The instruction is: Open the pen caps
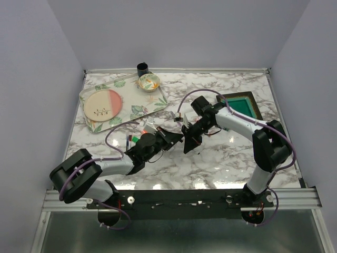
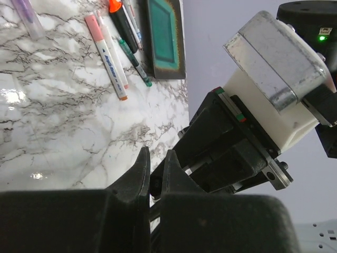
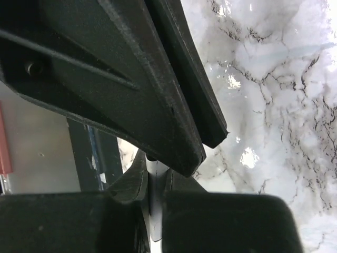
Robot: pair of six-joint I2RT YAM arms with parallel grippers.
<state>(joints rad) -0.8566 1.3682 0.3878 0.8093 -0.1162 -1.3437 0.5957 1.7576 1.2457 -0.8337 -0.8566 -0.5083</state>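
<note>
The green piece (image 1: 135, 139) lies to my left gripper's left in the top view. I will pull the dark cap off the pen in my right gripper next and release it where loose parts lie.
My two grippers meet above the middle of the table. My right gripper (image 1: 188, 142) (image 3: 154, 168) is shut on a thin white pen (image 3: 156, 205). My left gripper (image 1: 176, 139) (image 2: 156, 158) is shut on that pen's dark cap (image 2: 154, 184), end to end with the right one. Whether the cap is still seated on the pen is hidden by the fingers. Several other pens (image 2: 113, 58) lie on the marble: a white pen with a pink cap (image 2: 93, 23), a black highlighter with an orange cap (image 2: 114, 5) and a thin green pen (image 2: 134, 60). In the top view these pens (image 1: 138, 136) lie under my right arm, by the green-lined tray.
A green-lined dark tray (image 1: 239, 104) (image 2: 166, 37) lies at the back right. A floral tray (image 1: 131, 109) at the back left holds a pink plate (image 1: 102, 104) and a small bowl (image 1: 149, 81). A black cup (image 1: 142, 67) stands behind it.
</note>
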